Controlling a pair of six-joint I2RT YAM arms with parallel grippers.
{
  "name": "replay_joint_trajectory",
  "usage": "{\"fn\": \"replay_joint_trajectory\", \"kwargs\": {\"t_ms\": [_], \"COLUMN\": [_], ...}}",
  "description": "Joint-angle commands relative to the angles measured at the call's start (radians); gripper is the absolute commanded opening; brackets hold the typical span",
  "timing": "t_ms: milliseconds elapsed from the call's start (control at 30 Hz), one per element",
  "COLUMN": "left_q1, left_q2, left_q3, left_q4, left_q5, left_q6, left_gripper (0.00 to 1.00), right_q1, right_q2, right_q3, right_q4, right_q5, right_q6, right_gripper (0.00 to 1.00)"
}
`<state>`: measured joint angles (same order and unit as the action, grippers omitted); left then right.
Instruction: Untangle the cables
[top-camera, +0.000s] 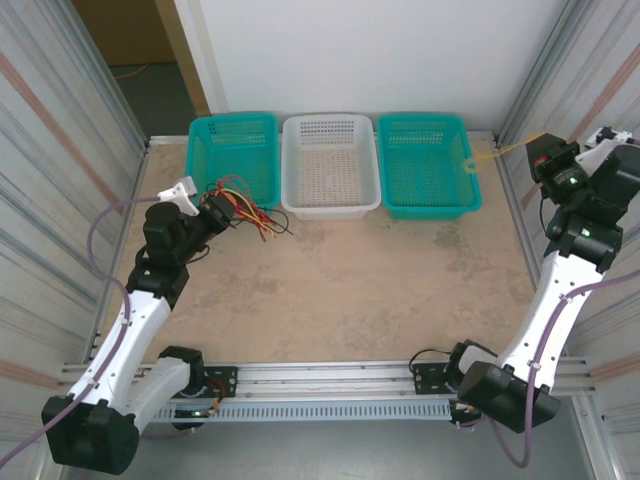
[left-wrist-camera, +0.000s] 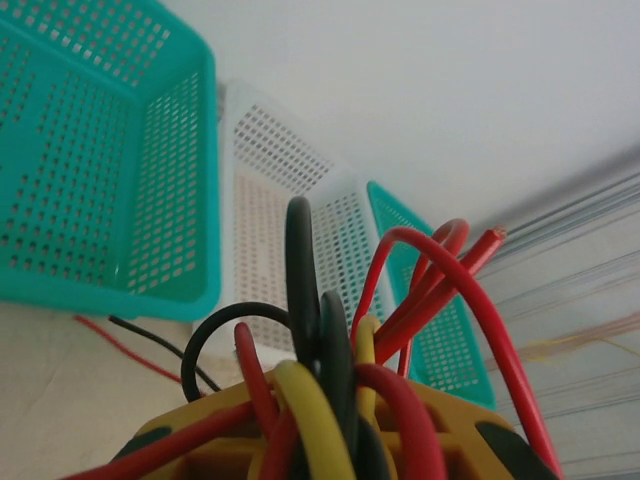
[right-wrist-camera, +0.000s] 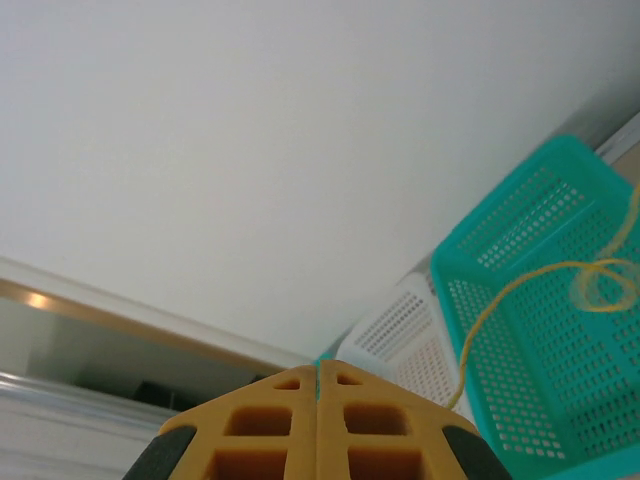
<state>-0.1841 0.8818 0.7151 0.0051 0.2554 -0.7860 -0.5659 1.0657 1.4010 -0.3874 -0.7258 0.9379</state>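
Observation:
The bundle will go across with my left gripper toward the white basket's near side next. Then my left gripper will lower to release the bundle where the bare tabletop is below the gripper.
A tangle of red, black and yellow cables (top-camera: 250, 213) hangs at the back left, just in front of the left teal basket (top-camera: 232, 120). My left gripper (top-camera: 217, 211) is shut on this bundle. In the left wrist view the strands (left-wrist-camera: 300, 260) bulge up between the yellow fingers (left-wrist-camera: 440, 420), and loose red and black ends (left-wrist-camera: 135, 345) trail on the table. My right gripper (top-camera: 543, 150) is raised at the far right, its jaws pressed together (right-wrist-camera: 318, 385). A thin pale yellow cable (right-wrist-camera: 491, 311) runs from it to a loop over the right teal basket (right-wrist-camera: 560, 330).
Three baskets line the back wall: teal, white (top-camera: 330, 205), teal (top-camera: 425, 208). Corrugated side walls (top-camera: 50, 180) close in both flanks. A metal rail (top-camera: 330, 375) carries the arm bases along the near edge.

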Motion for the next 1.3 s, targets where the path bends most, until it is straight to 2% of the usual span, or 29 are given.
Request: {"fn": "replay_joint_trajectory", "kwargs": {"t_ms": [0,167,233,400,500,567,600,633,733,767,900,1000,1133,1267], "left_q1": [0.003,-0.023,-0.117,-0.434,-0.536,-0.557,-0.557,-0.557,-0.56,-0.565,-0.601,-0.61,-0.609,-0.601], "left_q2": [-0.006,0.046,0.076,0.243,0.341,0.397,0.424,0.444,0.494,0.503,0.492,0.444,0.327,0.305], "left_q3": [0.035,0.042,0.053,0.151,0.184,0.208,0.225,0.239,0.298,0.317,0.39,0.459,0.499,0.538], "left_q4": [-0.073,-0.107,-0.111,-0.145,-0.138,-0.142,-0.158,-0.172,-0.248,-0.278,-0.442,-0.583,-0.6,-0.55], "left_q5": [-0.026,0.078,0.051,-0.077,-0.142,-0.155,-0.154,-0.155,-0.152,-0.148,-0.201,-0.261,-0.292,-0.261], "left_q6": [0.05,0.071,0.098,0.19,0.186,0.183,0.177,0.177,0.208,0.234,0.395,0.575,0.836,1.051], "left_gripper": [0.0,0.0,0.0,0.0,0.0,0.0,0.11,0.27,0.9,0.98,0.99,0.99,0.99,0.99], "right_q1": [-0.029,-0.024,0.009,0.115,0.188,0.242,0.272,0.299,0.397,0.434,0.565,0.658,0.802,0.96], "right_q2": [-0.018,-0.005,-0.004,-0.014,-0.02,-0.023,-0.023,-0.023,-0.017,-0.015,0.003,0.03,0.081,0.124], "right_q3": [0.062,0.078,0.096,0.112,0.107,0.107,0.108,0.109,0.119,0.122,0.15,0.159,0.165,0.172], "right_q4": [0.056,0.13,0.086,-0.005,-0.043,-0.07,-0.082,-0.093,-0.15,-0.17,-0.253,-0.29,-0.318,-0.324], "right_q5": [-0.051,-0.086,-0.068,-0.015,0.016,0.043,0.055,0.068,0.127,0.151,0.25,0.291,0.303,0.338], "right_q6": [0.047,0.109,0.069,-0.025,-0.069,-0.102,-0.117,-0.133,-0.195,-0.22,-0.313,-0.359,-0.406,-0.443], "right_gripper": [0.0,0.0,0.0,0.0,0.0,0.0,0.0,0.0,0.0,0.0,0.0,0.0,0.0,0.0]}}
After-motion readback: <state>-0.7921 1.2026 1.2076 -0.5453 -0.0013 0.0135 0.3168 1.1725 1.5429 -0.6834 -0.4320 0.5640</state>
